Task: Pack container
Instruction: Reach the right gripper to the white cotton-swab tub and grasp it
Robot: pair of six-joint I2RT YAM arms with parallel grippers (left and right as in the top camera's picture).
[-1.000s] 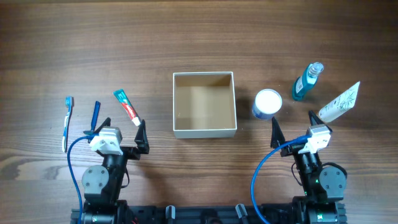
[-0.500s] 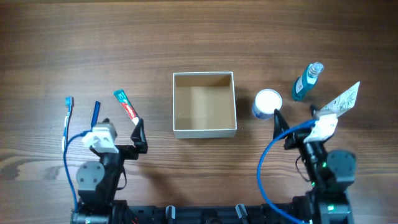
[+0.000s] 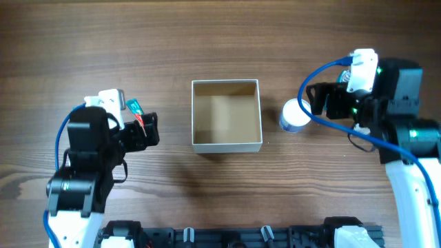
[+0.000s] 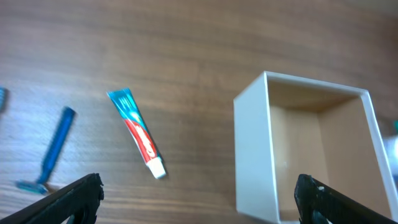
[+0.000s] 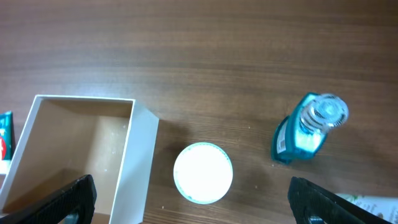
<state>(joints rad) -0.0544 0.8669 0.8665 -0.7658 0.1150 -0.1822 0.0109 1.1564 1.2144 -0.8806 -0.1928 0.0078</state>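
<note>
I should first shift my right gripper toward the container and lower it, to get around the white-lidded jar (image 3: pixel 295 116) (image 5: pixel 203 173) standing free between the container and the blue bottle.
The container (image 3: pixel 226 145), a square white-walled box with a tan floor, stands empty at the table's middle; it also shows in the left wrist view (image 4: pixel 252 155) and the right wrist view (image 5: pixel 144 155). My left gripper (image 3: pixel 150 129) is open and empty, held above the table left of the container (image 4: pixel 202 211). A red-and-teal toothpaste tube (image 4: pixel 138 132) and a blue razor (image 4: pixel 50 152) lie below it. My right gripper (image 3: pixel 320 102) is open and empty, held above a round white-lidded jar (image 5: pixel 203 173) and a blue bottle (image 5: pixel 308 130).
The jar (image 3: pixel 295 115) sits just right of the container. A white printed tube (image 5: pixel 373 202) lies at the right wrist view's lower right corner. A toothbrush tip (image 4: pixel 2 98) shows at the left wrist view's left edge. My arms hide the razor, bottle and white tube from overhead.
Both arms have risen and moved away from the table's front edge. The left arm now covers the razor and toothbrush from overhead. The right arm covers the bottle and white tube.
</note>
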